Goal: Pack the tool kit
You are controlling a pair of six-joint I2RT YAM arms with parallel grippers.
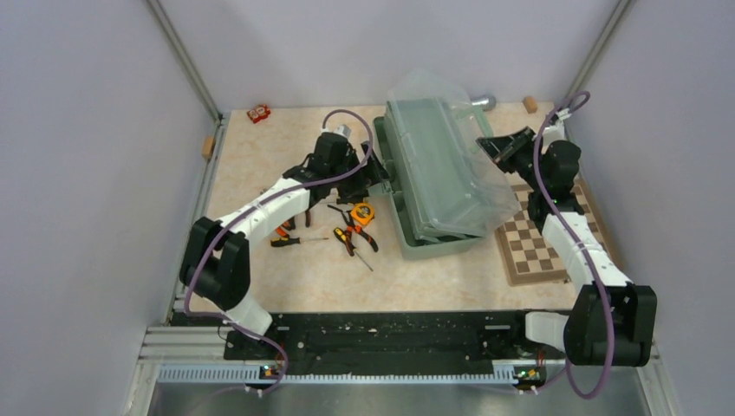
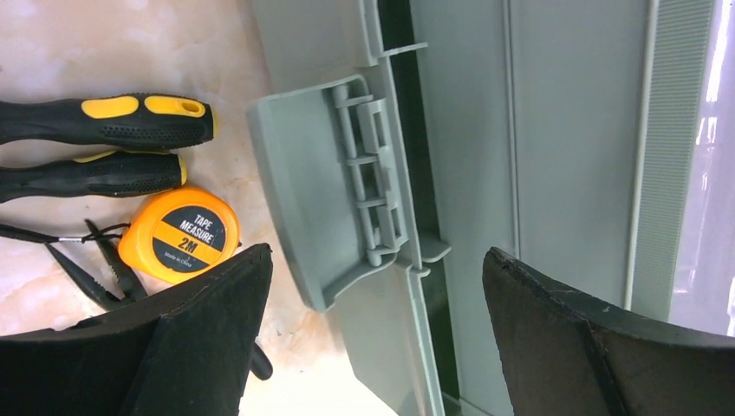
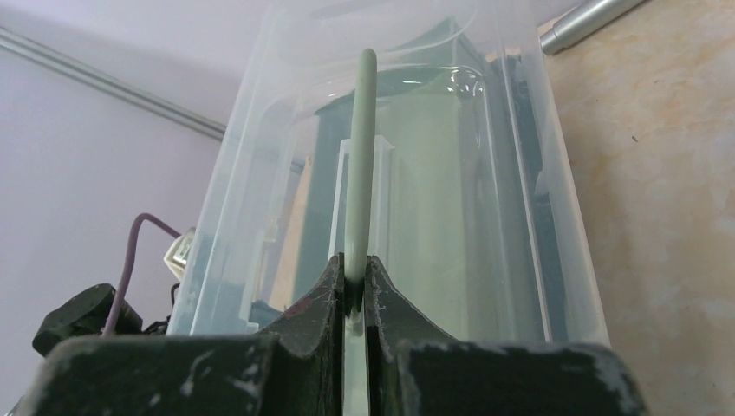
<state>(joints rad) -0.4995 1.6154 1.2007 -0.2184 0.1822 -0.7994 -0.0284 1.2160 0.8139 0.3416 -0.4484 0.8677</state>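
Note:
The half-raised lid is tilted over the green box, so next my right gripper will release the lid's handle and let the lid come down onto the box.
The sage-green toolbox stands mid-table with its translucent lid raised. My right gripper is shut on the lid's thin green handle, and in the right wrist view its jaws pinch that handle. My left gripper is open and empty at the box's left side. In the left wrist view it straddles the box rim just below the side latch. The orange tape measure, two yellow-black screwdrivers and the pliers lie on the table left of the box.
A brown-and-cream chessboard lies right of the box, under my right arm. A grey metal cylinder lies behind the lid. A small red object and cork blocks sit at the back. Walls close in on both sides.

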